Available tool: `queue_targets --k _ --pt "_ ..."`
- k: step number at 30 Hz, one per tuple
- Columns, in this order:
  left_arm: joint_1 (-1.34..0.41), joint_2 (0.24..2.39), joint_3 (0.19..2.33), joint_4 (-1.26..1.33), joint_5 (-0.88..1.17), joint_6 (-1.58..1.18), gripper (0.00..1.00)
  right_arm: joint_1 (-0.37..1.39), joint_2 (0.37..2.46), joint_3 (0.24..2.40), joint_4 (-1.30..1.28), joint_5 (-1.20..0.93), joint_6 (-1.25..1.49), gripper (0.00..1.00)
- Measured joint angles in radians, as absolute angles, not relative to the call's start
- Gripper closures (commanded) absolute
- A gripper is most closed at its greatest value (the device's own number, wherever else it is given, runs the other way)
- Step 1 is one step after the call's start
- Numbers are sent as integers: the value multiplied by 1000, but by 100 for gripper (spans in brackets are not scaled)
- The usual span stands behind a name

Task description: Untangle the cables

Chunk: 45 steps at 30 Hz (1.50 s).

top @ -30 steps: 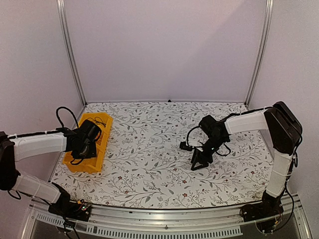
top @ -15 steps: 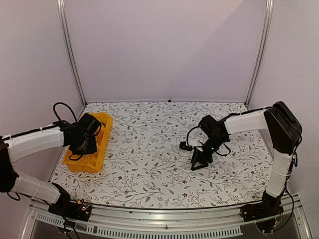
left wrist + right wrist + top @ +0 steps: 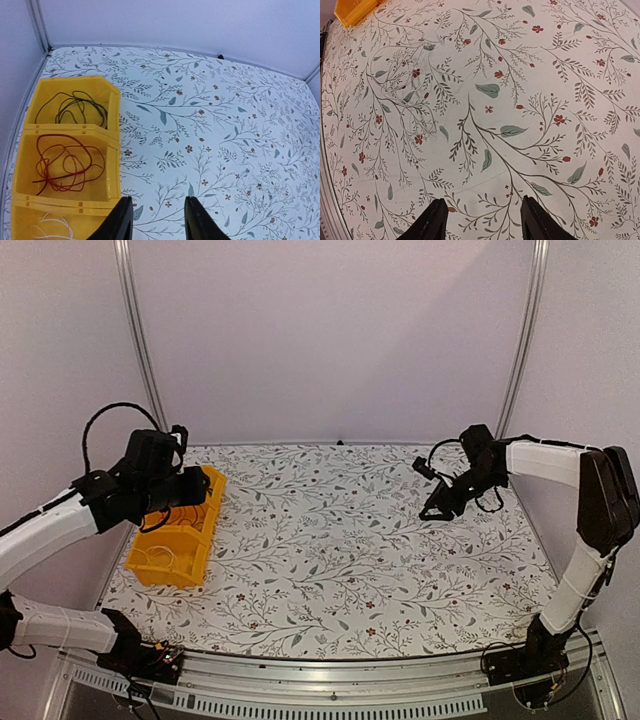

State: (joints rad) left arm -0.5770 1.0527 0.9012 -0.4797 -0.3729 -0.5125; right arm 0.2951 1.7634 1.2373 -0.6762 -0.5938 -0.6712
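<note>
My right gripper lowers and shifts left in the top view onto the white cable (image 3: 411, 89) next, since its loops lie tangled on the tablecloth there.
A yellow bin (image 3: 115, 125) with several compartments stands at the table's left edge, also seen in the top view (image 3: 206, 530). A thin black cable (image 3: 75, 104) lies looped in its far compartment. A thin red cable (image 3: 65, 165) lies looped in the middle one, apart from the black one. My left gripper (image 3: 157, 201) is open and empty, raised above the table just right of the bin (image 3: 193, 487). My right gripper (image 3: 484, 200) is open and empty, above bare tablecloth at the back right (image 3: 437, 508).
A thin white wire (image 3: 50, 229) lies in the bin's nearest compartment. The floral tablecloth (image 3: 330, 540) covers the table. White walls with metal posts (image 3: 140, 350) enclose the back and sides.
My left gripper has risen out of the yellow bin and pulled back over its far end. My right arm has moved from the table's middle to the back right.
</note>
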Motion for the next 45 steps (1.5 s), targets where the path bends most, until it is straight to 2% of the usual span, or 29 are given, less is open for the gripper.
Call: queue_targets --k 5,12,16,22,24,25,28,29,34,40,45 --pt "-679 1323 938 -272 -226 -424 57 257 1704 1223 -656 -594 -642 41" --pt "-828 1750 1152 -208 -114 -429 56 448 1745 1184 -636 -521 -661 40" --pt "-834 1832 1161 -181 -35 -501 55 557 1813 1193 -610 -461 -681 38" --pt "-826 1844 1119 -93 91 -614 55 640 1895 1218 -572 -396 -724 39" --pt "-826 1844 1115 -79 112 -636 55 657 1918 1223 -555 -373 -735 44" --pt "-826 1845 1115 -73 119 -644 55 662 1928 1227 -548 -365 -739 51" --pt "-826 1845 1115 -64 125 -657 55 670 1956 1245 -517 -342 -742 97" --pt "-826 1845 1115 -65 124 -659 55 669 1961 1251 -511 -340 -743 100" --pt "-825 1847 1116 -64 122 -659 55 668 1960 1282 -503 -346 -744 100" --pt "-826 1897 1131 -7 131 -654 54 668 1886 1374 -611 -406 -739 100" --pt "-826 1974 1158 102 170 -648 71 669 1769 1534 -706 -492 -720 100"
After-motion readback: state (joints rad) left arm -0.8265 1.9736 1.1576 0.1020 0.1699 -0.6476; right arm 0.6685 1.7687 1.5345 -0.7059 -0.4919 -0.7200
